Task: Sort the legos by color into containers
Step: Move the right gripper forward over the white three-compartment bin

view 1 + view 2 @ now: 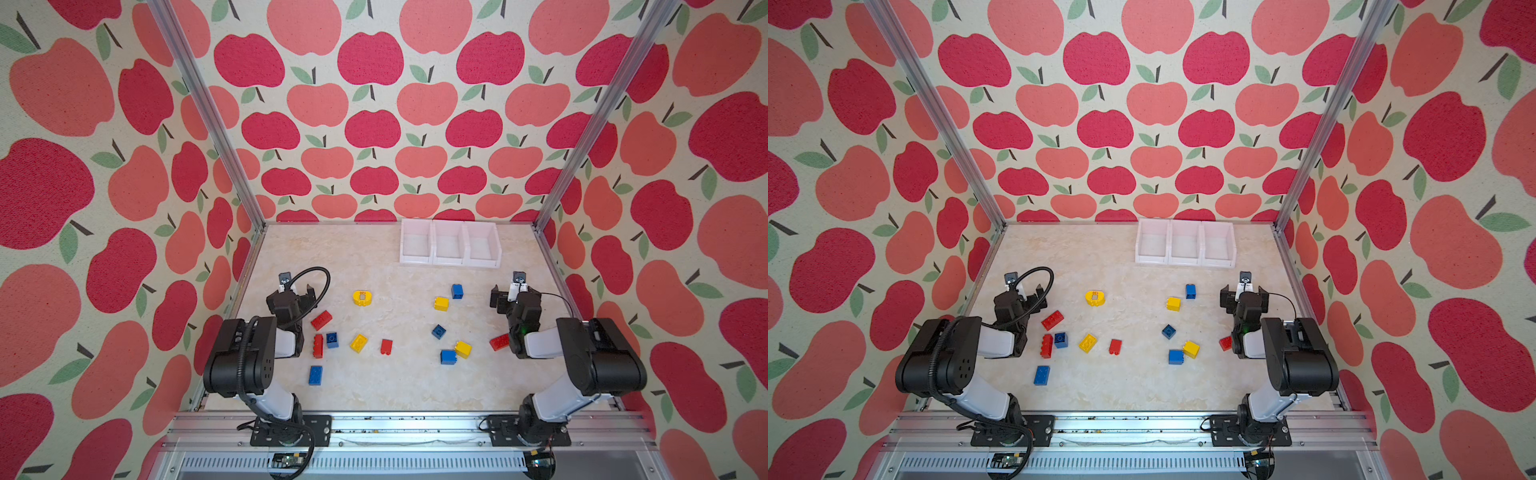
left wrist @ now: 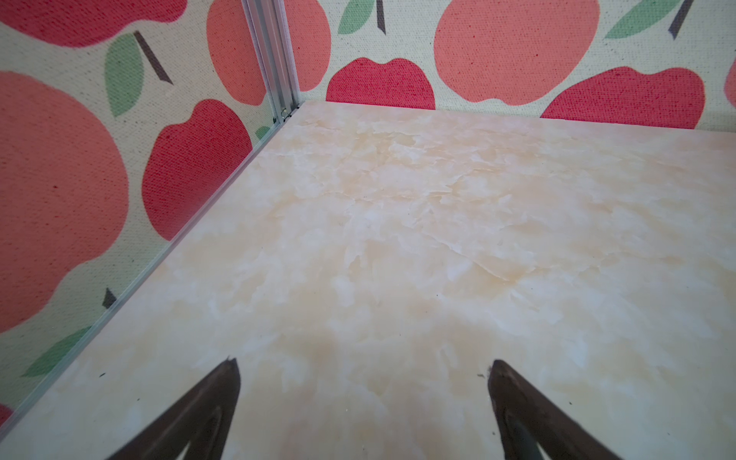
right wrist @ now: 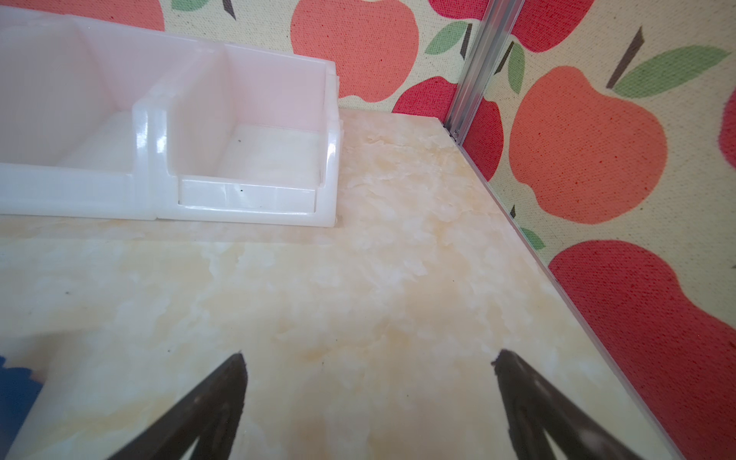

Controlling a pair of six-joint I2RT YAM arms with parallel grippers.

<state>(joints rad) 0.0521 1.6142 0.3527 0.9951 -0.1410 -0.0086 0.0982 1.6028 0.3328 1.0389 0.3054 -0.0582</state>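
My right gripper next has to reach outward to the side between the middle and nearest containers, tilt down and pinch the rim of that side. That rim is narrow enough for my fingers to go around.
Red, blue and yellow legos lie loose on the marble table in both top views. By my left arm are a red brick, a second red one, a blue one and a yellow one. Toward the right lie a blue brick, a yellow one and a red one beside my right arm. The white containers stand empty at the back. My left gripper and right gripper hover open over bare table.
A yellow round studded piece sits mid-table. Apple-print walls and metal frame posts close in three sides. A blue brick shows at the edge of the right wrist view. Bare table fills the left wrist view.
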